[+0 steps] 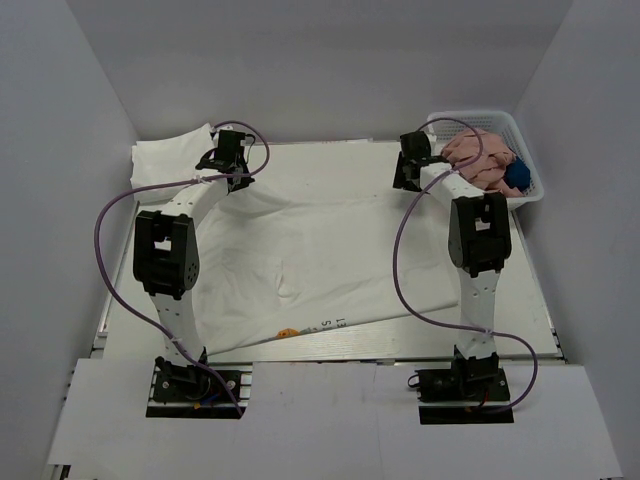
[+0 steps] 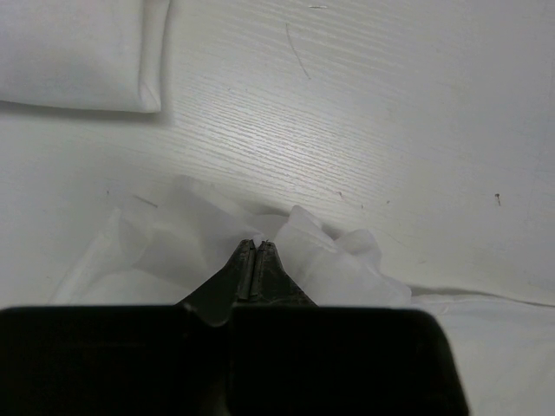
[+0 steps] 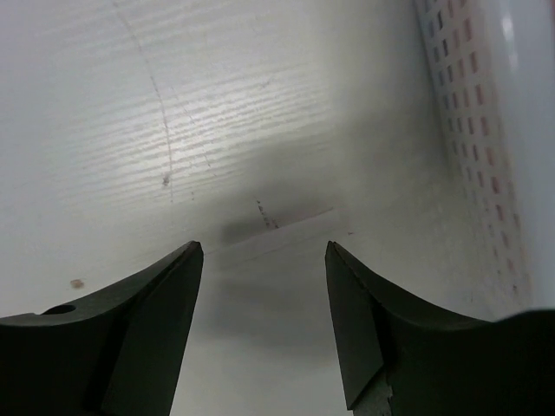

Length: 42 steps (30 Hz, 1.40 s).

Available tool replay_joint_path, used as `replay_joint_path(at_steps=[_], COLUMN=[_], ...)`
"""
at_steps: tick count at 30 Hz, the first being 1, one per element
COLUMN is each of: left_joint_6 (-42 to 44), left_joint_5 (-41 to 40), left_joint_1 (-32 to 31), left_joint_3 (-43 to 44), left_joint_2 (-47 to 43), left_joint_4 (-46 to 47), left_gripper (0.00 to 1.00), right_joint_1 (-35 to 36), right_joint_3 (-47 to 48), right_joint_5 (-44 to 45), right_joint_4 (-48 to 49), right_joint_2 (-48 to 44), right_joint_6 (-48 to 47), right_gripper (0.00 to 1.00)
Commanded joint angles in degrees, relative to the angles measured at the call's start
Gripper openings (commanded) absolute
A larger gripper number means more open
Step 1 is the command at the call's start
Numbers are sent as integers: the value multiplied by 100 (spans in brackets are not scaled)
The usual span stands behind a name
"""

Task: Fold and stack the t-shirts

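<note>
My right gripper will next bring its open fingers down onto the shirt's far corner by the basket below them, because my left gripper holds the other end of the shirt's edge.
A white t-shirt lies spread over the table, with a small orange print and dark lettering at its near edge. A folded white bundle lies at the far left and also shows in the left wrist view. My left gripper is shut on a bunched far-left edge of the spread shirt, with its fingertips pressed together on the cloth. My right gripper is open and empty over the shirt's far right corner, with its jaws wide apart.
A white perforated basket holding pink cloth and a blue item stands at the far right; its wall is close beside my right gripper. White walls enclose the table on three sides.
</note>
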Motion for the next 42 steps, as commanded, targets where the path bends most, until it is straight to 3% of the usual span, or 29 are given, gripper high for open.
replay_joint_path(at_steps=[1,9,12,20,24,29,37,42], left_joint_6=[-49,-49,-49,-102,-163,-584,-1630,-1754], left_joint_5=[48,48,48,-5,-58,12,785,865], left_joint_1=[-31,-31,-31,-31,-31,-31,-31,-84], left_joint_3=[-43,-43,-43,-104,-34,-613,-2564,-3408], left_joint_2=[-438,-385,-385,-438,-490,-1270,-3114,-4277], left_joint_4=[56,4,3,-75,-296,-603,-753,-1130], left_gripper=[0,0,0,0,0,0,0,0], right_joint_1=[-64,-126,-109,-109,-82,-73,-56,-56], right_joint_3=[208,349,270,147,-72,-984,-2251,-2631], right_joint_5=[95,-20,-142,-537,-495,-415,-820,-916], right_joint_4=[-276,-513,-531,-241,-13,531,1113,1236], right_joint_2=[190,551,534,455,122,-774,-1882,-2357], right_joint_6=[218,351,386,351,316,219,69,140], right_gripper=[65,65,58,0,0,0,0,0])
